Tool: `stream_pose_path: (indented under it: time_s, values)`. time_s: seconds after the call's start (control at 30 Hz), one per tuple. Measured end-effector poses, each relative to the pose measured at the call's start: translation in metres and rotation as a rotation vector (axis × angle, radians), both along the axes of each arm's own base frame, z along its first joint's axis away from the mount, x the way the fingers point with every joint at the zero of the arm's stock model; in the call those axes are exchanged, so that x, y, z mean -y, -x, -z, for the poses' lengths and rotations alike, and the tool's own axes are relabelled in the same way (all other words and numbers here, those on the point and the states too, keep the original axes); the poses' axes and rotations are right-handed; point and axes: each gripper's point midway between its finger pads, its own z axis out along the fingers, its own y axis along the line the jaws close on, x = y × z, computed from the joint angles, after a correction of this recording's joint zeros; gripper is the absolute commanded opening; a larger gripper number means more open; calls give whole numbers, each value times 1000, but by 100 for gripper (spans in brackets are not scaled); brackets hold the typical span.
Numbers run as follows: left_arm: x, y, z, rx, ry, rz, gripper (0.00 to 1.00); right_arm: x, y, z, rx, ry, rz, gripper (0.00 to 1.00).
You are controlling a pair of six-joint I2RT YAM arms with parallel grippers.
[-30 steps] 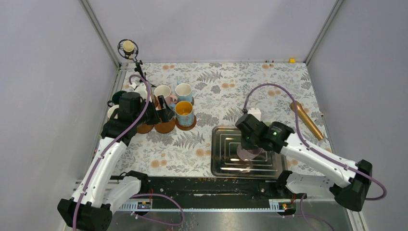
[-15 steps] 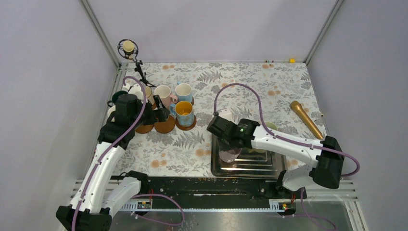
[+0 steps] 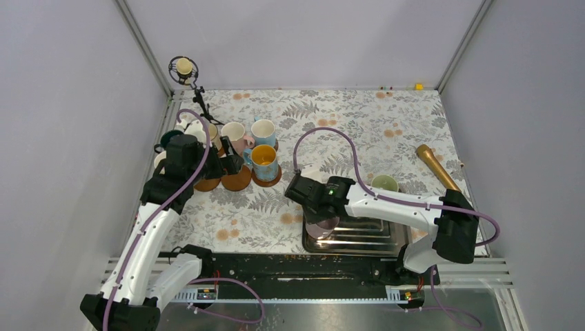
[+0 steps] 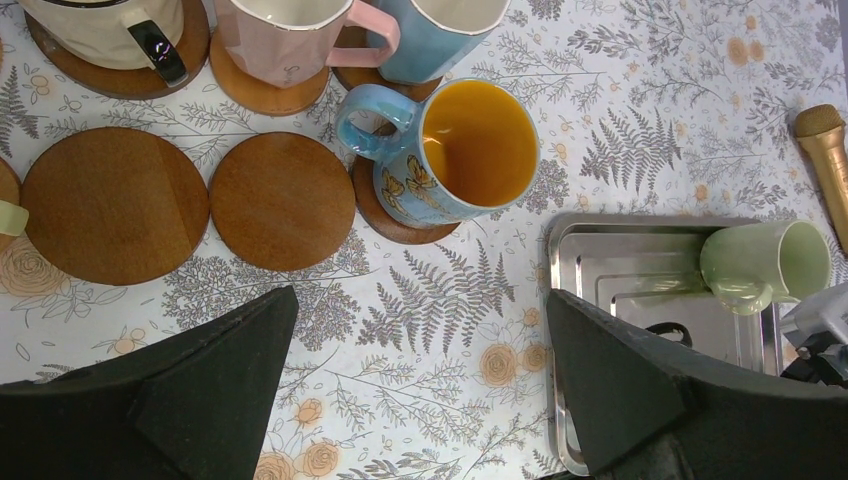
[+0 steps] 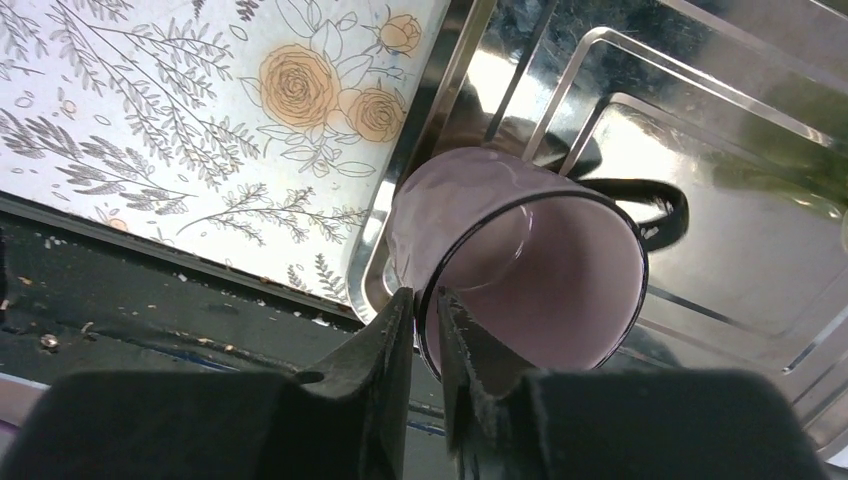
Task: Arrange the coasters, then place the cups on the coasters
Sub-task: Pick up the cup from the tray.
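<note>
My left gripper will shift to the right in the top view, back and down onto the mauve cup's rim (image 3: 308, 225), because this cup still lacks a coaster.
A mauve cup (image 5: 520, 270) is upright inside the left end of the steel tray (image 5: 700, 230). My right gripper (image 5: 427, 315) is shut on its rim, one finger inside and one outside. From above, that cup (image 3: 321, 224) sits under the right gripper (image 3: 319, 219). A pale green cup (image 4: 765, 265) stands upright in the tray (image 4: 600, 250). Two bare brown coasters (image 4: 115, 205) (image 4: 282, 200) lie beside a blue butterfly cup (image 4: 455, 155) on its own coaster. Pink (image 4: 290, 30), light blue (image 4: 440, 30) and beige (image 4: 105, 25) cups stand on coasters behind. My left gripper (image 4: 420, 390) hovers open over the tablecloth.
A golden microphone-like rod (image 3: 438, 169) lies on the cloth at the right. A small black stand with a ring (image 3: 183, 69) rises at the back left corner. More cups crowd the left edge behind the left arm. Grey walls close in the table.
The right arm has swung left with the mauve cup, from the middle of the tray to its left rim. The left arm has barely shifted.
</note>
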Motion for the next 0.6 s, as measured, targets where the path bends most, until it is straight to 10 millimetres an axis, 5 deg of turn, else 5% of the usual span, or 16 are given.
stream_pose_path:
  time_s: [0.33, 0.6]
  values:
    - [3, -1, 5, -19, -1, 11, 93, -8, -3, -14, 22, -51, -2, 28]
    - [40, 13, 10, -68, 53, 162, 84, 1, -2, -73, 118, -221, -15, 34]
